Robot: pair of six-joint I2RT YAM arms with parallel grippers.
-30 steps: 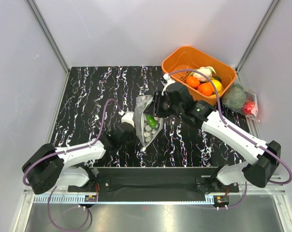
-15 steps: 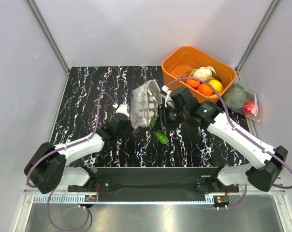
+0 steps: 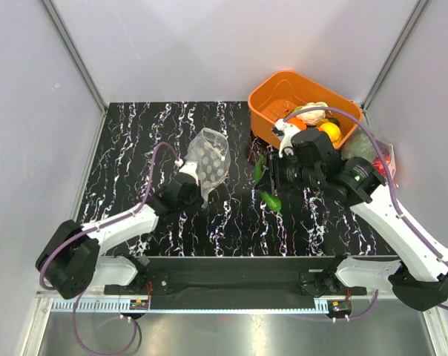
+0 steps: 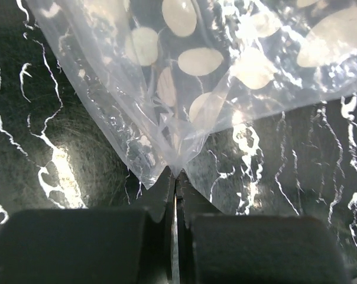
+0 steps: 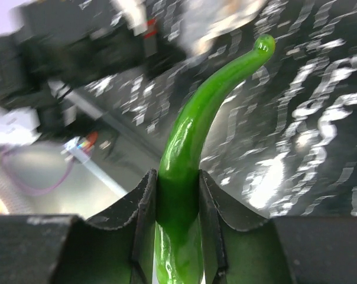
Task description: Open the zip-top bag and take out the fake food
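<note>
My right gripper will carry the green vegetable (image 3: 270,200) outward, over the pile by the cauliflower (image 3: 317,123), and let it go, because the orange bin has other toy pieces in it.
The dotted zip-top bag (image 3: 208,156) hangs crumpled over the black marbled table (image 3: 135,141), left of centre. My left gripper (image 3: 196,181) is shut on its lower corner; in the left wrist view the dotted bag (image 4: 184,89) fans out from my pinched left gripper (image 4: 175,176). A long green vegetable (image 3: 270,200) of the fake food is outside the bag, right of centre. My right gripper (image 3: 273,183) is shut on its middle. From the right wrist, the green vegetable (image 5: 208,100) curves up between my right gripper's jaws (image 5: 178,180). I see no food inside the bag.
An orange bin (image 3: 272,85) at the back right holds an orange fruit (image 3: 329,132), a white cauliflower (image 3: 313,113) and other toy pieces. A clear undotted bag (image 3: 385,159) with a red item lies at the right edge, partly behind my right arm.
The green vegetable has come out of the bag in my right gripper, which moved right toward the bin. My left gripper carried the bag to the left and farther back.
</note>
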